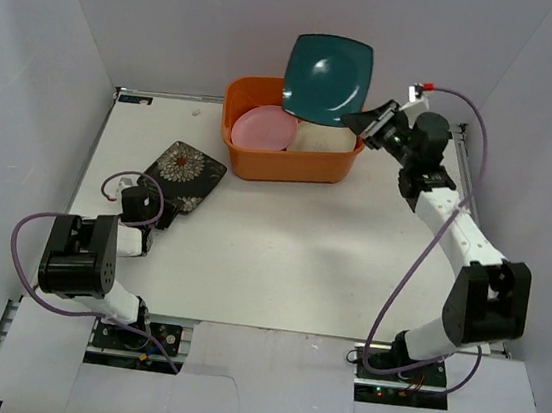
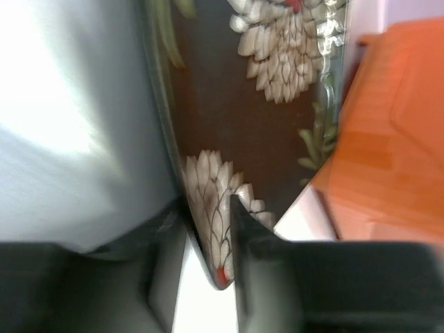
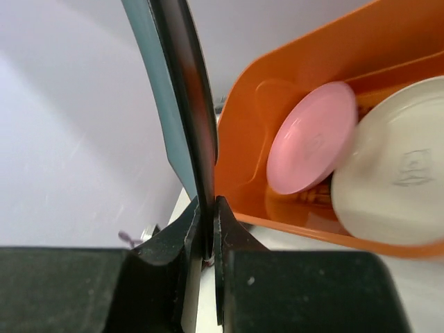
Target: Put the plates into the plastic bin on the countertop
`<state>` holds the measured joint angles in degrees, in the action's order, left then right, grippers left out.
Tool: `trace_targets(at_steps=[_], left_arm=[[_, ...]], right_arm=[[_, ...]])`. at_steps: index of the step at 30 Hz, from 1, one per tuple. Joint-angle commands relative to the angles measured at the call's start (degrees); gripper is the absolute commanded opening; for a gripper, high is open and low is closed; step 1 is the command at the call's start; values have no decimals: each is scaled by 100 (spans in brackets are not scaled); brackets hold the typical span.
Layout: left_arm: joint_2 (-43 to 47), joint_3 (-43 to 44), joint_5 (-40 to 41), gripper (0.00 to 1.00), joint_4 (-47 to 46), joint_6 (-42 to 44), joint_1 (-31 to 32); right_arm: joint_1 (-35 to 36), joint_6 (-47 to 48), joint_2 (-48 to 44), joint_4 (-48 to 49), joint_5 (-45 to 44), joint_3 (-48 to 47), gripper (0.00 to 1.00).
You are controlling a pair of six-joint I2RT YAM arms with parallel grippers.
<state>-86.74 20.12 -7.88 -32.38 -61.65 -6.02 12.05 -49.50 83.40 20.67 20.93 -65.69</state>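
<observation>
Next, my right gripper will move over and down to release, as the gap between pink and cream plates is open below it, to its left in the top view.
My right gripper (image 1: 367,120) is shut on the edge of the teal rounded-square plate (image 1: 327,77) and holds it tilted up above the orange plastic bin's (image 1: 291,168) back right. In the right wrist view the jaws (image 3: 207,208) pinch that plate (image 3: 177,104) edge-on beside the bin (image 3: 243,159). A pink plate (image 1: 263,127) and a cream plate (image 1: 325,138) lie in the bin. My left gripper (image 1: 152,199) is closing on the near edge of the black plate with white flowers (image 1: 184,173), low over the countertop left of the bin.
White walls enclose the countertop (image 1: 290,259) on three sides. A small dark fitting (image 1: 133,99) sits at the back left corner. Purple cables loop beside both arms. The bin's orange wall (image 2: 395,139) shows just right of the floral plate (image 2: 257,104) in the left wrist view.
</observation>
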Motion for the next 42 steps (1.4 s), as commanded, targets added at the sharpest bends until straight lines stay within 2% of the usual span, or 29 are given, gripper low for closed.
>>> trace_targets(at_steps=[1, 2, 3, 5, 6, 10, 14, 20, 23, 24, 27, 29, 32, 33, 35, 36, 38, 39, 42], left_arm=[[-273, -158, 296, 35, 382, 188, -57], [-299, -149, 287, 30, 356, 206, -57], [-326, -157, 261, 20, 320, 197, -57], [-370, -131, 234, 9, 294, 206, -66], [-370, -140, 182, 0, 285, 206, -66], [15, -245, 129, 0, 347, 241, -66], [1024, -359, 181, 0, 740, 294, -66], [2528, -228, 102, 0, 1653, 478, -66], [3311, 114, 6, 0, 2216, 645, -66], [3617, 324, -20, 0, 2366, 689, -57], [4067, 746, -134, 0, 2886, 830, -57], [4191, 958, -319, 0, 3167, 856, -57], [4367, 1345, -512, 0, 3562, 926, -57], [4411, 1441, -522, 0, 3650, 935, -48], [4551, 1731, -574, 0, 3888, 961, -48], [4613, 1837, -592, 0, 3949, 979, -48], [4736, 2258, -592, 0, 4265, 1084, -39], [4763, 2407, -575, 0, 4380, 1119, -39], [4798, 2865, -810, 0, 4416, 1032, -22]], right_arm=[[236, 327, 588, -1, 280, -873, 8], [332, 309, 964, -97, 263, -1258, 8], [376, 300, 1133, -167, 245, -1462, 8], [516, 353, 1678, -456, 140, -2066, 8], [552, 388, 1854, -580, 53, -2271, 8], [658, 493, 2706, -906, -132, -3027, 8], [658, 529, 3270, -1292, -264, -3721, 8], [693, 669, 3807, -1680, -344, -4074, 8], [737, 713, 3930, -1776, -370, -4075, 21], [737, 791, 3965, -1811, -388, -4066, 31], [798, 994, 3983, -2022, -519, -4031, 50], [833, 1091, 3957, -2058, -598, -3943, 55], [869, 1319, 3781, -2277, -817, -3829, 69], [869, 1459, 3650, -2312, -871, -3802, 77], [886, 1574, 3500, -2383, -1003, -3697, 86], [878, 1644, 3334, -2418, -1038, -3670, 95], [878, 1855, 3158, -2462, -1108, -3574, 99], [878, 1934, 2939, -2497, -1152, -3513, 92], [869, 2119, 2446, -2427, -1214, -3205, 90]])
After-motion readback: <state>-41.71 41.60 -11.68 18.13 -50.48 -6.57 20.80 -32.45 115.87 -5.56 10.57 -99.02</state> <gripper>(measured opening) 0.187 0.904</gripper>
